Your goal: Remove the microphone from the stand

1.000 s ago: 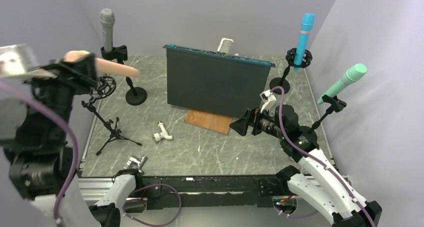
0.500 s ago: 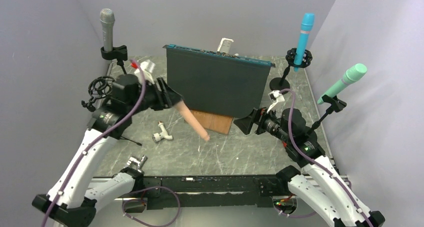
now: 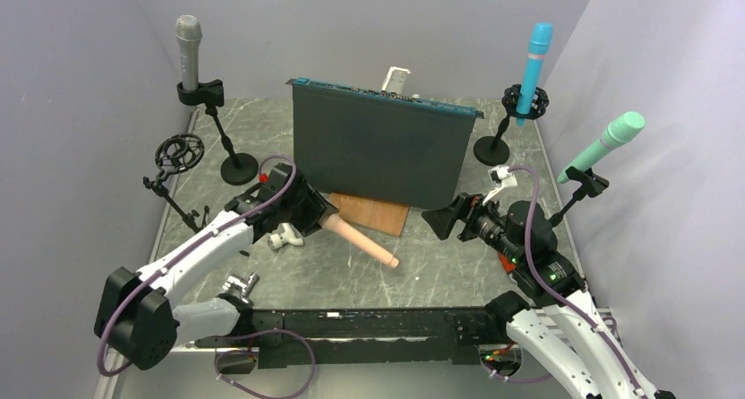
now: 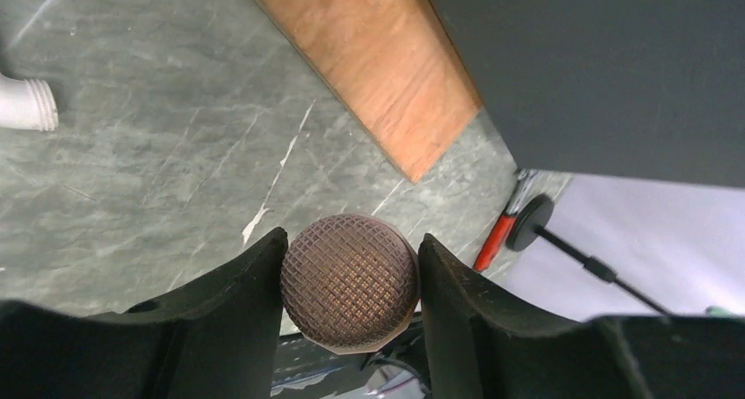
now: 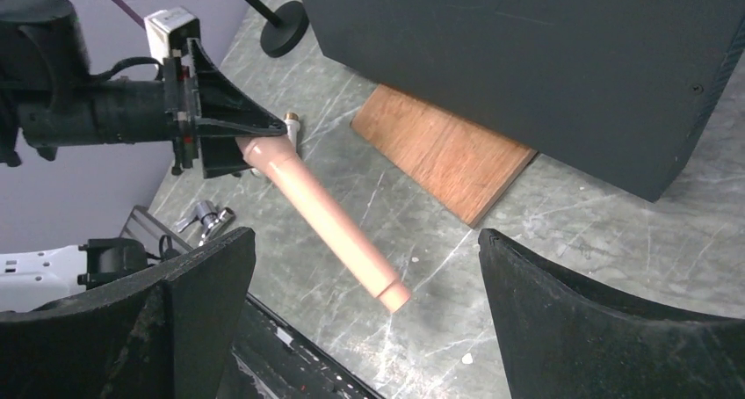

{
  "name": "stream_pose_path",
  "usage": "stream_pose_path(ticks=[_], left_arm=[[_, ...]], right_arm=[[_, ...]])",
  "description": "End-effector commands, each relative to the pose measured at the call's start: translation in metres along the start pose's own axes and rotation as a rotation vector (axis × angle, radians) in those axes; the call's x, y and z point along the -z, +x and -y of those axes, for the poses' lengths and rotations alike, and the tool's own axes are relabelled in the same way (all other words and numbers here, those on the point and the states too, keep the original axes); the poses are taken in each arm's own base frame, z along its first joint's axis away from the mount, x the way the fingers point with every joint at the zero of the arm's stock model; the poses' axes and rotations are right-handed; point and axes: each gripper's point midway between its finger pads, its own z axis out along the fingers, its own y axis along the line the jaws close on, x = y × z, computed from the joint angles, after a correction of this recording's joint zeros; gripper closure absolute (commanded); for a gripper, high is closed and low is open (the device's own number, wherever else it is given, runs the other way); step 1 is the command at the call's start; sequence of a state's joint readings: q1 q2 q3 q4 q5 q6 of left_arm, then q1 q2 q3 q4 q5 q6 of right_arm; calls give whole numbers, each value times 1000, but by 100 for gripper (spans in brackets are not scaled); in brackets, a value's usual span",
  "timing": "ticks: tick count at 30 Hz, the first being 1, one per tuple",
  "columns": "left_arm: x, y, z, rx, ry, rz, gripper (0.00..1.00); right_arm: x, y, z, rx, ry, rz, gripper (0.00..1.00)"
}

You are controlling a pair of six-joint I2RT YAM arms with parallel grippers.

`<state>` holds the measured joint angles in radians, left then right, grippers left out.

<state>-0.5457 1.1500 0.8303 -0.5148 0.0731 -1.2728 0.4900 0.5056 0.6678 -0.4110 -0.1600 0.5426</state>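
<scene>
I need to lower my left gripper straight down toward the bare table (image 3: 353, 254) (image 4: 265, 162) next to the wooden board, as the pink microphone is clear of its stand with its head still raised.
A peach-pink microphone (image 3: 360, 241) is gripped by its mesh head (image 4: 350, 280) in my left gripper (image 3: 318, 216). Its handle slants down to the right, with the tip low over the table's front middle. In the right wrist view the microphone (image 5: 325, 216) is seen side-on, slanting down to the right. The empty stand with a round black shock mount (image 3: 180, 153) stands at the left edge, well apart from the microphone. My right gripper (image 3: 439, 220) is open and empty, to the right of the handle tip and facing it, with its jaws wide apart (image 5: 366, 241).
A grey microphone (image 3: 188, 43), a blue one (image 3: 537, 52) and a green one (image 3: 611, 140) sit on their stands at the back and right. A dark upright panel (image 3: 378, 148) stands over a wooden board (image 3: 369, 213). A white pipe fitting (image 3: 285, 236) lies by the left gripper.
My left arm has swung down from high at the left to the table's middle, carrying the pink microphone. My right gripper has shifted slightly to the right.
</scene>
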Motion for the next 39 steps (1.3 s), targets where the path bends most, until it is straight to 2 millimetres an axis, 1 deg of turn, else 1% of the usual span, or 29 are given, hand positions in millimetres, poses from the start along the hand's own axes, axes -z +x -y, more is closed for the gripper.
stream_pose_path(ticks=[1, 3, 7, 9, 14, 15, 17, 18, 19, 21, 23, 28, 29, 32, 35, 39], left_arm=[[-15, -13, 18, 244, 77, 21, 100], [-27, -14, 10, 307, 63, 3, 100], [-52, -10, -7, 411, 32, -81, 100], [-59, -8, -16, 436, -7, -96, 100], [-72, -7, -40, 516, -55, -64, 100], [-75, -8, -45, 529, -62, -53, 98], [-81, -7, -55, 538, -78, -49, 83], [-84, -6, -61, 543, -94, -60, 79], [-87, -4, -65, 546, -103, -73, 78], [-93, -2, -67, 544, -104, -100, 75], [-98, 0, -71, 536, -121, -111, 66], [-100, -3, -81, 519, -165, -83, 42], [-100, -3, -83, 519, -170, -80, 38], [-99, -5, -82, 498, -178, -73, 28], [-96, -9, -82, 469, -198, -54, 12], [-88, -13, -80, 441, -192, -30, 10]], right_arm=[[8, -15, -8, 7, -6, 37, 0], [10, -14, -7, 5, -3, 40, 0], [9, -8, -6, -9, -10, 32, 0], [8, -3, -6, -21, -15, 19, 0], [3, 1, -6, -32, -28, 10, 0], [3, 1, -6, -32, -29, 7, 0], [2, 2, -6, -34, -28, 3, 0], [1, 3, -5, -35, -26, 0, 0], [1, 3, -5, -34, -27, -1, 0], [-1, 5, -4, -37, -24, -6, 0], [-2, 7, -2, -40, -18, -10, 0], [-2, 8, -2, -45, -21, -10, 0], [-2, 8, -1, -45, -19, -9, 0], [-4, 10, 1, -47, -16, -11, 0], [-6, 12, 1, -48, -19, -19, 0], [-8, 15, 2, -50, -18, -26, 0]])
